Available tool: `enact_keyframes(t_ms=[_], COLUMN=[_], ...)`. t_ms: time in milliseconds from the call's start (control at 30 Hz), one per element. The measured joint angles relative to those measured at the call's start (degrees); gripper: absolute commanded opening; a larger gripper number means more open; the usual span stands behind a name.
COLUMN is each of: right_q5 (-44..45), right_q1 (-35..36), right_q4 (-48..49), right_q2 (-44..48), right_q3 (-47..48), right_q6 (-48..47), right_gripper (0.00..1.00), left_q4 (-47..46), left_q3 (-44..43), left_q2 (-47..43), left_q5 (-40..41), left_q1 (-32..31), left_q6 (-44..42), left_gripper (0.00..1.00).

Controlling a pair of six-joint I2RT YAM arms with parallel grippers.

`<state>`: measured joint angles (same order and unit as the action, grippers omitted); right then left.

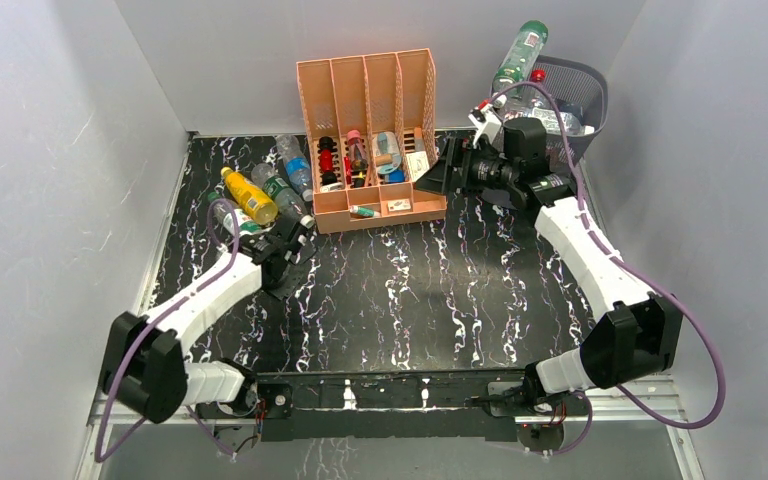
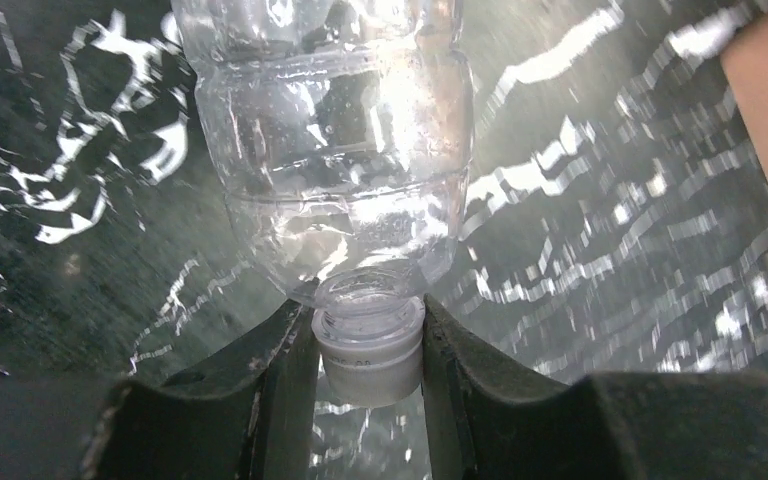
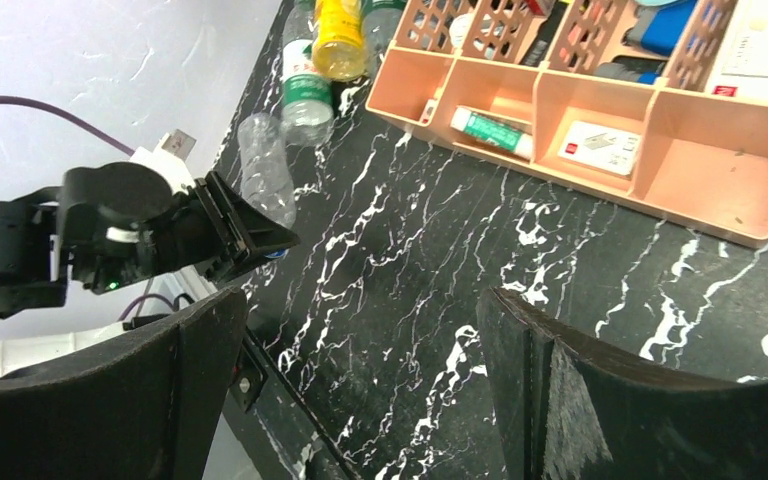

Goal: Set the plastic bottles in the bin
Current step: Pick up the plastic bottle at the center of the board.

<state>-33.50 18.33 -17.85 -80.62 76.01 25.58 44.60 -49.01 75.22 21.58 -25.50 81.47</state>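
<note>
The clear bottle's bottom end (image 3: 258, 127) lies below my right gripper to the left in the top view, so I will move the gripper down that way onto it next, since the bottle's cap is taken.
My left gripper (image 2: 370, 325) is shut on the white cap of a clear plastic bottle (image 2: 330, 150) that is held up above the black marble table. In the top view this gripper (image 1: 290, 236) is at the left, beside a cluster of bottles: a yellow one (image 1: 247, 196), a green-labelled one (image 1: 282, 197) and a blue-labelled one (image 1: 296, 160). The right wrist view shows the held clear bottle (image 3: 263, 180). My right gripper (image 3: 360, 300) is open and empty, in the air near the bin (image 1: 585, 92). The bin holds several bottles, and a green one (image 1: 520, 48) sticks out.
A peach four-slot organizer (image 1: 372, 135) with small items stands at the back middle, between the bottle cluster and the bin. White walls close in on the left, back and right. The arm bases and a metal rail (image 1: 390, 392) run along the near edge.
</note>
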Motion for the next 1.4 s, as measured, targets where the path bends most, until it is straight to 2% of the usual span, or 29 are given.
enact_keyframes(t_ms=[267,500,700,967,1400], right_q5=[-1.4,-2.8,-2.9,-4.3,-3.8], right_q1=[5.5,11.7,14.2,14.3,14.5], right_q4=[2.4,7.3,11.3,16.4,14.8], right_q2=[-3.0,-9.2,-14.8,-18.0,-18.2], right_q3=[-0.2,-0.8,-0.8,-0.3,1.7], right_q6=[2.0,7.0,11.8,17.7,16.5], right_gripper=[0.97,0.98,0.98,0.98,0.98], left_q4=[-2.1,-11.6,-21.0,-31.9,-36.1], left_q3=[0.0,2.7,3.8,4.7,4.5], left_q2=[-13.0,-23.7,-21.4,-16.2,-12.4], left_q5=[-6.1,-14.4,-20.8,-25.4,-23.8], left_q1=[-9.2,-11.5,-12.9,-18.9,-22.8], left_q6=[-7.5,-16.1,-22.3,-28.4,-32.2], left_gripper=[0.00,0.00,0.00,0.00,0.00])
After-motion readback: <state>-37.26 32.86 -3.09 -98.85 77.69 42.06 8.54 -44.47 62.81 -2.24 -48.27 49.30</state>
